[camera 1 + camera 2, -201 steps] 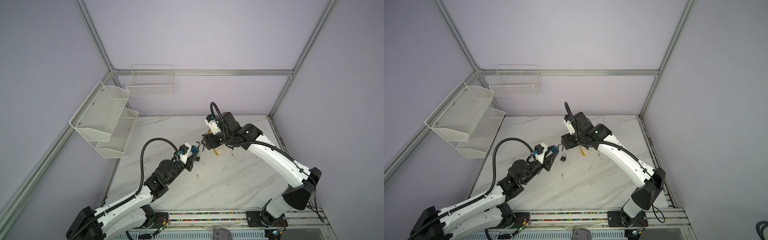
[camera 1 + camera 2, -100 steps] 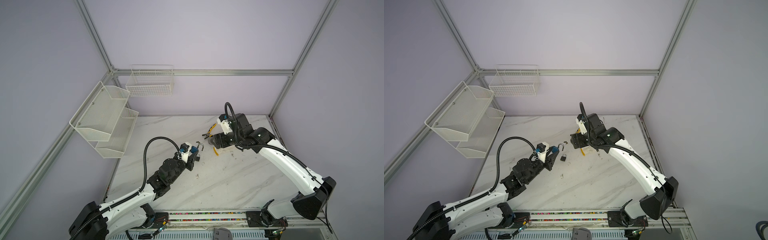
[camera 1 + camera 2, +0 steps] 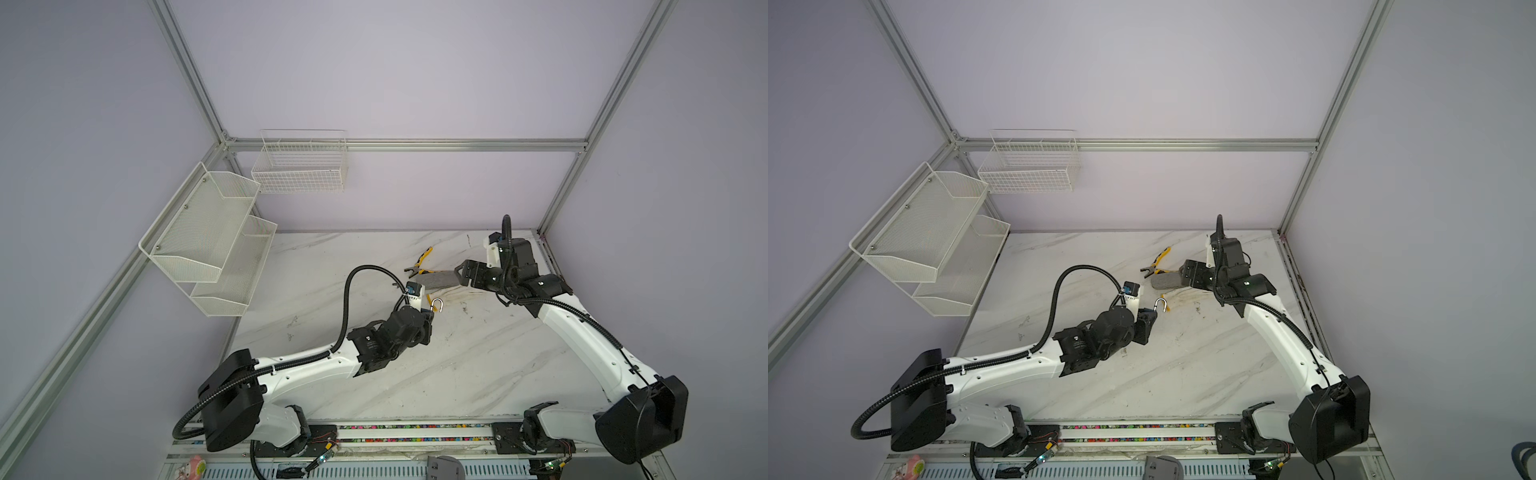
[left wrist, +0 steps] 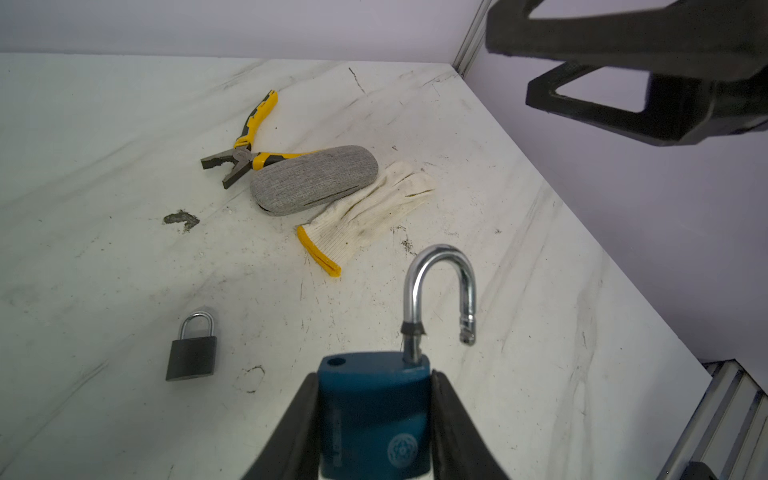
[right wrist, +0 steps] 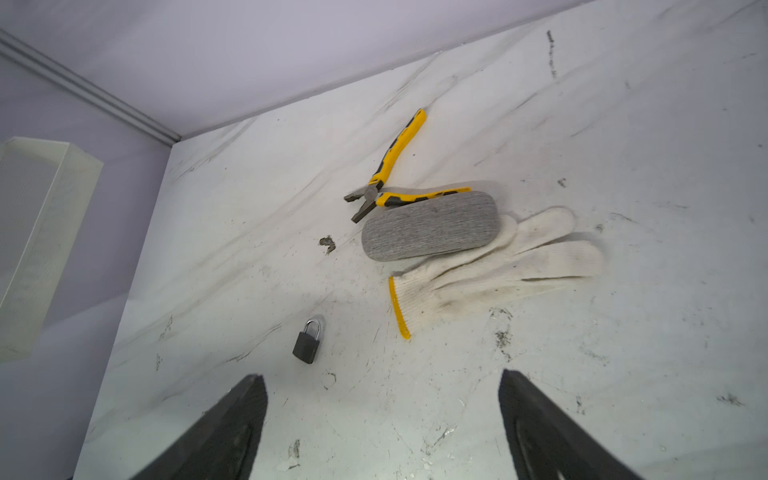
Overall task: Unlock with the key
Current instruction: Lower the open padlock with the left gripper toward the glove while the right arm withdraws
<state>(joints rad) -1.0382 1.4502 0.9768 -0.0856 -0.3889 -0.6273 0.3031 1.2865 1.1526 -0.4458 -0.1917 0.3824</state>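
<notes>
The blue padlock (image 4: 374, 411) has its shackle open, so my left gripper will next tilt down, lower it onto the bare marble short of the white work glove and release it.
A blue padlock (image 4: 374, 411) stands upright between the fingers of my left gripper (image 4: 374, 376), which is shut on its body. Its silver shackle (image 4: 440, 291) is sprung open, one leg free of the body; it shows in both top views (image 3: 437, 304) (image 3: 1162, 303) above the table's middle. My right gripper (image 5: 382, 376) hangs open and empty above the table, to the back right of the lock (image 3: 461, 272). Its black fingers (image 4: 623, 62) show in the left wrist view too. The key is out of view.
A small black padlock (image 4: 192, 353) (image 5: 307, 343) lies shut on the marble table (image 3: 478, 374). Behind it lie yellow-handled pliers (image 5: 388, 174), a grey fabric case (image 5: 430, 226) and a white work glove (image 5: 490, 270). Mesh shelves (image 3: 208, 232) hang on the left wall and a wire basket (image 3: 299, 166) on the back wall.
My right gripper has drawn back from the lock toward the back right and opened wider. The left gripper has kept its hold on the blue padlock.
</notes>
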